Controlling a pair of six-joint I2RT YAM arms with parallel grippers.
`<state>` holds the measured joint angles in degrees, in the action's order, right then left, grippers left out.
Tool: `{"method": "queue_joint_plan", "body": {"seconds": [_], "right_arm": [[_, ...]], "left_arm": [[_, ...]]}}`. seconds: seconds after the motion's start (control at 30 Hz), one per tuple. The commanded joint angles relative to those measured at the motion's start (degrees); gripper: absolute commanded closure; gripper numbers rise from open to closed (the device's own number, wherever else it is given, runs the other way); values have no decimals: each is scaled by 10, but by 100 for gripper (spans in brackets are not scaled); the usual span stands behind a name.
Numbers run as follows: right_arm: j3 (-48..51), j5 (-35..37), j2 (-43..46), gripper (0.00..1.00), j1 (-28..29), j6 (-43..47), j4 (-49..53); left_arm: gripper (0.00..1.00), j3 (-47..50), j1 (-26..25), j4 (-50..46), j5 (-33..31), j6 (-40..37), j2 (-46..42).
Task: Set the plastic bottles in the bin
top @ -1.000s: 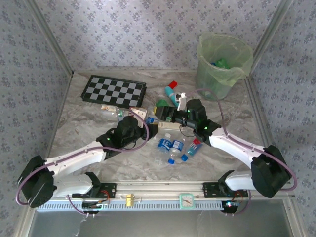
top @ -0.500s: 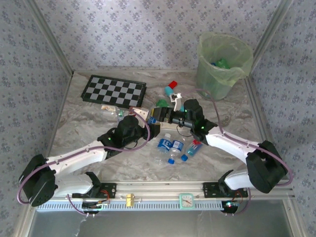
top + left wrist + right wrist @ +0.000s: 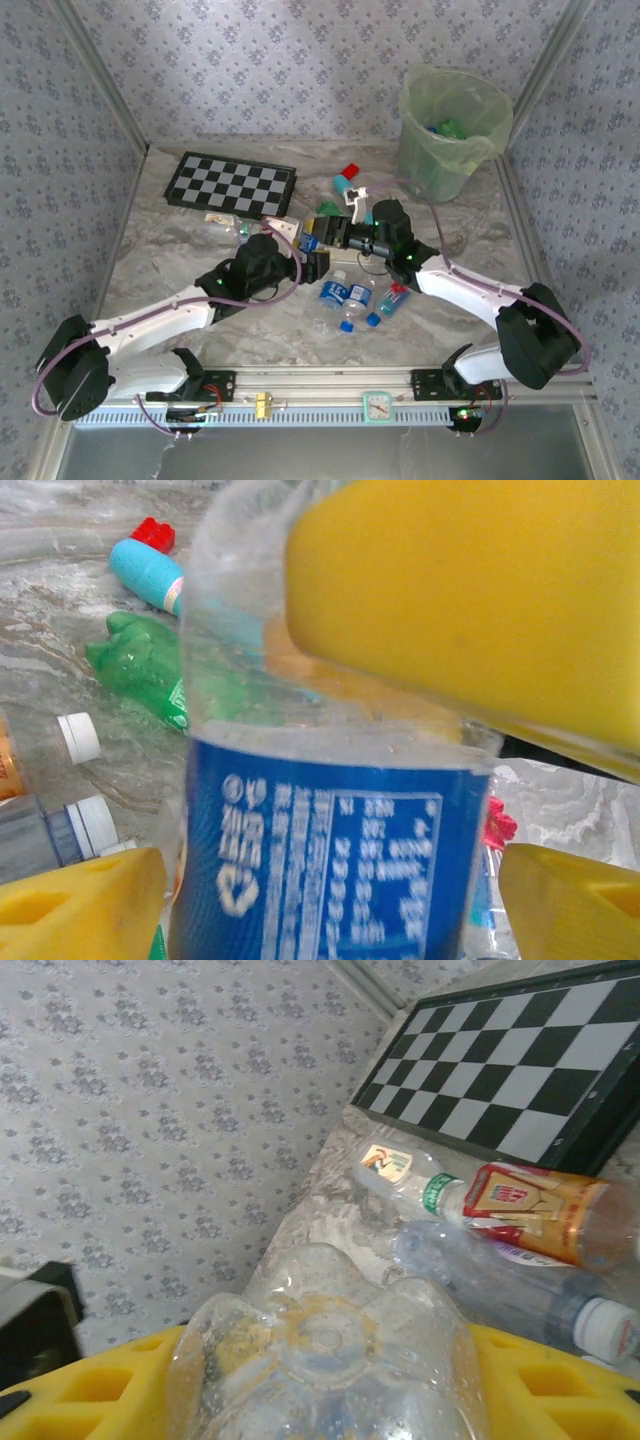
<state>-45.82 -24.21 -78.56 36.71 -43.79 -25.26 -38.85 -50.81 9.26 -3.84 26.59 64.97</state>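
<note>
My right gripper swings outward over the bin's opening (image 3: 452, 112) next and releases the bottle, since only that gripper holds it and my left gripper stands open.
A clear plastic bottle with a blue label (image 3: 309, 243) hangs over the middle of the table between both grippers. My right gripper (image 3: 320, 236) is shut on it. In the right wrist view the bottle's base (image 3: 325, 1360) is pressed between both yellow fingers (image 3: 545, 1390). My left gripper (image 3: 312, 264) is open. In the left wrist view the blue label (image 3: 330, 850) stands between its fingers with a thin gap on each side. A right finger (image 3: 470, 590) crosses above it. The bin (image 3: 455, 135) stands at the far right with bottles inside.
Three blue-labelled bottles (image 3: 350, 296) lie just in front of the grippers. A green bottle (image 3: 140, 670) and a teal tube with a red cap (image 3: 150, 570) lie behind. More bottles (image 3: 545, 1210) rest beside the chessboard (image 3: 230, 183) at the far left.
My right gripper has moved left onto the bottle and shut on it. My left gripper, which was shut on the bottle, has opened.
</note>
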Motion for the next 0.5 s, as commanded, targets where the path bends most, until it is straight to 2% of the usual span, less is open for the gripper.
{"method": "queue_joint_plan", "body": {"seconds": [0.0, 0.2, 0.47], "right_arm": [[-31, 14, 12, 47, -23, 40, 48], [-87, 71, 62, 46, -87, 139, 192], [-237, 132, 80, 47, -196, 255, 300]], "left_arm": [[10, -2, -2, 12, -31, 4, -28], [0, 5, 27, -18, -66, 38, -32], [0, 27, 121, -42, -31, 132, -23]]}}
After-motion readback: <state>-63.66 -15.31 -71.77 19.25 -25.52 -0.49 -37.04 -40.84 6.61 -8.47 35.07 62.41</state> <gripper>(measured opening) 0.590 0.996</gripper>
